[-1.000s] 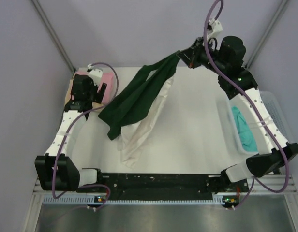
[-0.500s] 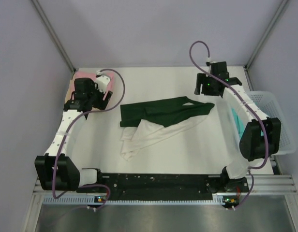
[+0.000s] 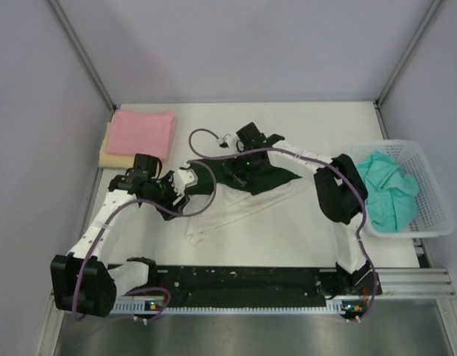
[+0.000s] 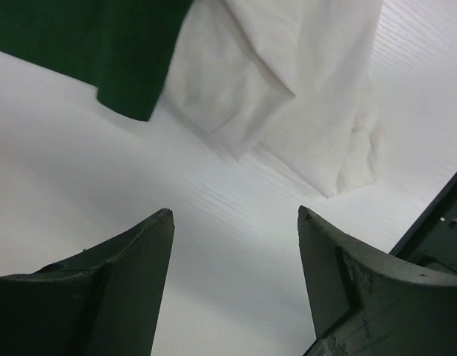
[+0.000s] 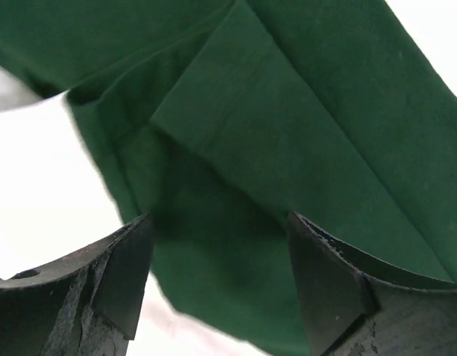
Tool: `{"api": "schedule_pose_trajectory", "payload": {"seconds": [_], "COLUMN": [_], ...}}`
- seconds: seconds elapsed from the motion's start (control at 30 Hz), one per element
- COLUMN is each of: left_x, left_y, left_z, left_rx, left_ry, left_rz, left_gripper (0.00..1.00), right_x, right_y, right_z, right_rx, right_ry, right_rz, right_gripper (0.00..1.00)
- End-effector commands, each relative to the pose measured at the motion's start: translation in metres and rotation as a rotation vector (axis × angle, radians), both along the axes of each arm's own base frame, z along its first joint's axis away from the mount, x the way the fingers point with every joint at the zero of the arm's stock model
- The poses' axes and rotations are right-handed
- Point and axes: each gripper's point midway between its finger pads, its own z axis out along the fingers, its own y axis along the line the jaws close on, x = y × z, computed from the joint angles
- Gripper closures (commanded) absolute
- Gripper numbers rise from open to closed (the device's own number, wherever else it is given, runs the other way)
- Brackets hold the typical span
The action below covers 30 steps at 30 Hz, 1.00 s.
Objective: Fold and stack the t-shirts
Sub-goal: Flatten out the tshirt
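Observation:
My right gripper will ease outward and down onto the upper green layer's loose edge (image 5: 211, 165), just ahead of its open fingers, and close.
The white and dark green t-shirt lies crumpled mid-table, its green part (image 3: 277, 176) over the white part (image 3: 225, 215). My left gripper (image 3: 182, 188) hovers open at its left edge. In the left wrist view only bare table lies between the fingers (image 4: 236, 216), with green cloth (image 4: 87, 52) and white cloth (image 4: 295, 89) ahead. My right gripper (image 3: 239, 165) stands open just above the green cloth (image 5: 303, 111), nothing between its fingers (image 5: 219, 219). A folded pink t-shirt (image 3: 143, 131) rests on a pale yellow one (image 3: 108, 156) at the back left. A teal t-shirt (image 3: 388, 194) fills the basket.
The white mesh basket (image 3: 429, 226) sits at the right edge of the table. Grey walls close in the table at the left, back and right. A black rail (image 3: 243, 278) runs along the near edge between the arm bases.
My right gripper opened and dropped the t-shirt, which now lies on the table; that arm swung down and left over it. My left arm moved from the pink stack to the t-shirt's left edge.

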Motion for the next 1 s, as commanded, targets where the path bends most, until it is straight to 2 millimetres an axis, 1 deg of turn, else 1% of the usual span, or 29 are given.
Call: {"api": "schedule_pose_trajectory", "payload": {"seconds": [0.0, 0.1, 0.13, 0.3, 0.4, 0.5, 0.57, 0.63, 0.73, 0.8, 0.83, 0.9, 0.93, 0.97], "left_x": [-0.015, -0.009, -0.006, 0.016, 0.020, 0.015, 0.013, 0.011, 0.013, 0.014, 0.015, 0.015, 0.016, 0.016], "left_y": [-0.009, -0.015, -0.016, -0.026, -0.034, -0.046, -0.052, -0.057, -0.063, -0.068, -0.070, -0.075, -0.076, -0.078], "left_z": [-0.020, -0.028, -0.030, -0.033, -0.039, -0.046, -0.048, -0.051, -0.051, -0.051, -0.050, -0.050, -0.052, -0.053], "left_rx": [0.028, 0.046, 0.045, 0.037, 0.032, 0.024, 0.016, 0.005, -0.005, -0.008, -0.011, -0.016, -0.016, -0.015], "left_ry": [0.036, 0.007, -0.005, -0.070, -0.066, -0.026, -0.008, 0.008, 0.006, 0.010, 0.013, 0.018, 0.022, 0.029], "left_rz": [-0.098, -0.120, -0.121, -0.138, -0.174, -0.223, -0.241, -0.255, -0.262, -0.267, -0.269, -0.281, -0.282, -0.286], "left_gripper": [0.27, 0.27, 0.27, 0.27, 0.27, 0.27, 0.27, 0.27, 0.27, 0.28, 0.28, 0.28, 0.28, 0.29], "right_x": [0.037, 0.054, 0.055, 0.046, 0.050, 0.045, 0.034, 0.028, 0.025, 0.027, 0.029, 0.036, 0.042, 0.045], "right_y": [0.024, 0.030, 0.033, 0.039, 0.039, 0.047, 0.051, 0.054, 0.053, 0.051, 0.050, 0.046, 0.046, 0.046], "right_z": [0.013, 0.013, 0.018, 0.034, 0.034, 0.026, 0.018, 0.011, -0.002, -0.009, -0.012, -0.012, -0.008, -0.002], "right_rx": [0.071, 0.070, 0.085, 0.131, 0.127, 0.149, 0.171, 0.179, 0.167, 0.149, 0.135, 0.112, 0.107, 0.106], "right_ry": [-0.043, -0.078, -0.085, -0.093, -0.106, -0.072, -0.024, 0.009, 0.040, 0.046, 0.038, 0.019, -0.001, -0.018], "right_rz": [-0.013, -0.043, -0.035, 0.046, 0.054, 0.096, 0.137, 0.155, 0.167, 0.157, 0.146, 0.113, 0.099, 0.085], "right_gripper": [0.29, 0.30, 0.31, 0.34, 0.35, 0.35, 0.35, 0.36, 0.39, 0.43, 0.49, 0.67, 0.77, 0.91]}}
